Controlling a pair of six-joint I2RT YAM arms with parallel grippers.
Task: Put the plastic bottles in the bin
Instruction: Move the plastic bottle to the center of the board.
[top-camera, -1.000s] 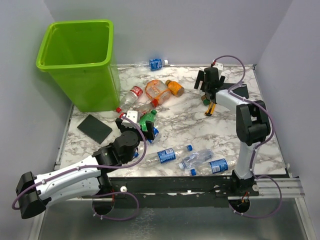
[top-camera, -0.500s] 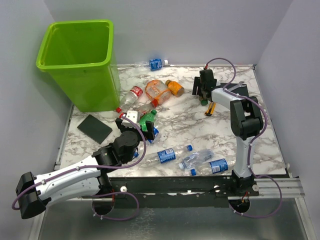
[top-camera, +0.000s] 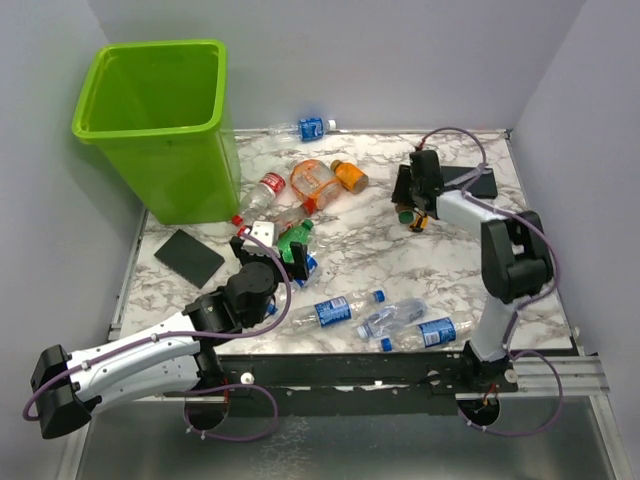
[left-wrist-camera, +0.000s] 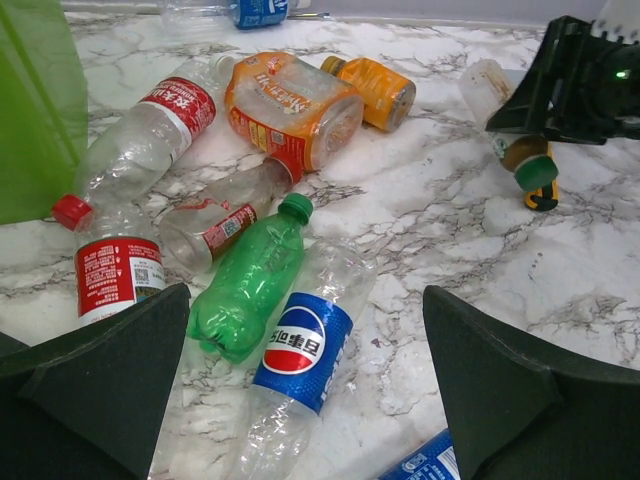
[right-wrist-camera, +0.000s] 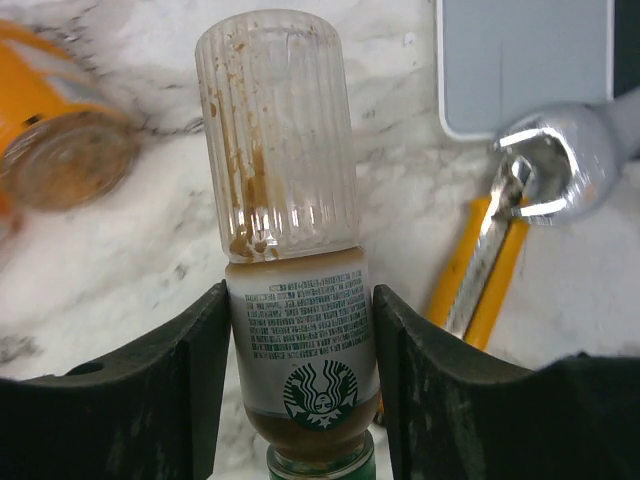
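My right gripper will next go back and to the left in the top view and release the green-capped bottle on the bare marble beyond the front bottles.
A ribbed clear bottle (right-wrist-camera: 290, 200) with a white coffee label and green cap is held up off the marble at the back right. My right gripper (right-wrist-camera: 298, 300) is shut on it, both pads pressed to the label; the top view shows that gripper (top-camera: 408, 205) low over the table. My left gripper (left-wrist-camera: 305, 295) hangs open above a blue-labelled cola bottle (left-wrist-camera: 300, 345) and a green bottle (left-wrist-camera: 250, 280), touching neither. Two orange bottles (left-wrist-camera: 295, 105) and red-labelled clear ones (left-wrist-camera: 150, 130) lie beyond. The lime-green bin (top-camera: 150, 48) stands at the back left.
A yellow utility knife lies just right of the gripped bottle, beside a flat pad (right-wrist-camera: 525, 65). Another black pad (top-camera: 188, 255) lies in front of the bin. Two blue-labelled bottles (top-camera: 395, 318) rest near the front edge, one more (top-camera: 312, 127) by the back wall.
My right gripper has come down over the coffee-label bottle, shut its jaws onto it and lifted it. The left arm has stayed still and open.
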